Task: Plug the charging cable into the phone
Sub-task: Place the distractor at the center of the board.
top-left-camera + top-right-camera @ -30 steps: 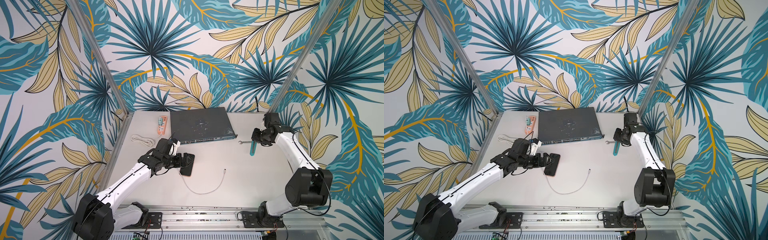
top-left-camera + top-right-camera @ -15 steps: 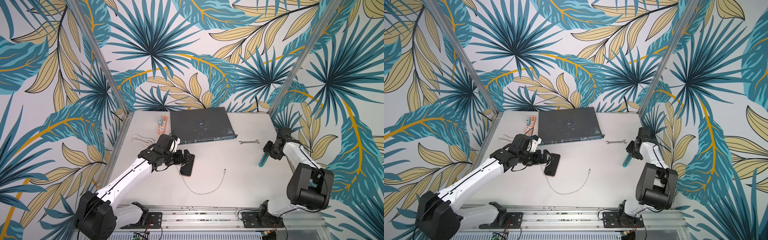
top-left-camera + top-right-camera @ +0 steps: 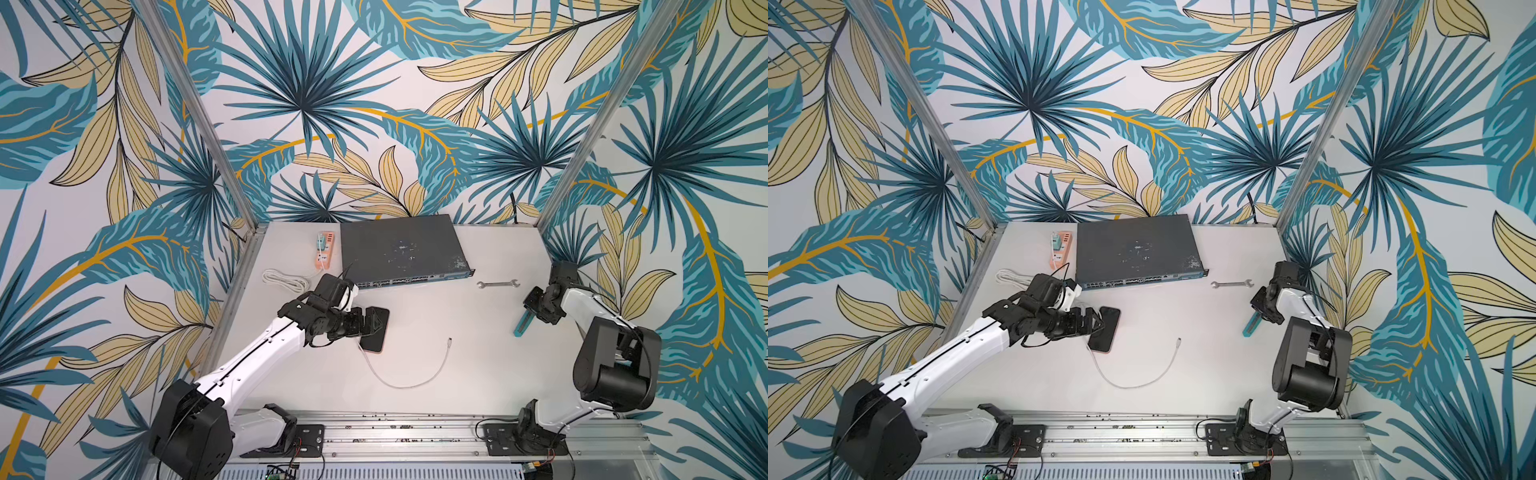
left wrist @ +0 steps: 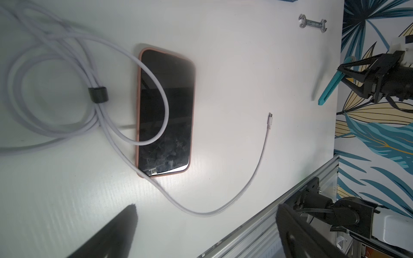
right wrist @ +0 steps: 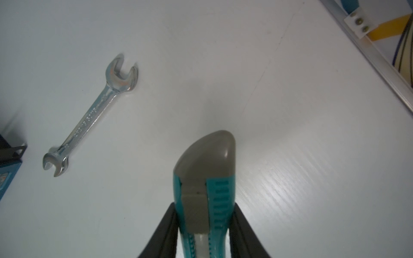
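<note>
My right gripper should go down next and let go of the teal utility knife [image 3: 1251,326] on the bare patch of tabletop, because that clear spot is just below the gripper.
The phone [image 3: 375,338] [image 4: 165,114] lies flat on the table, black screen up, with a pinkish rim. A loop of the charging cable [image 4: 257,169] crosses its screen. The rest of the cable curves over the table [image 3: 415,382], and its plug tip [image 4: 270,118] [image 3: 449,341] lies bare, apart from the phone. A dark clip [image 4: 97,95] binds the coils. My left gripper [image 3: 376,321] [image 4: 206,210] hovers open over the phone, holding nothing. Far right, my right gripper [image 3: 534,309] [image 5: 204,223] is shut on a teal utility knife [image 5: 207,169] [image 3: 1251,326].
A dark grey network switch [image 3: 399,249] sits at the back. An orange power strip [image 3: 323,249] and its cream cord bundle [image 3: 284,279] lie back left. A steel wrench [image 3: 498,284] [image 5: 89,118] lies right of the switch. An aluminium rail [image 3: 395,428] borders the front.
My right arm has swung from beside the wrench toward the right edge and nearer the front, carrying the knife. The left gripper has stayed over the phone.
</note>
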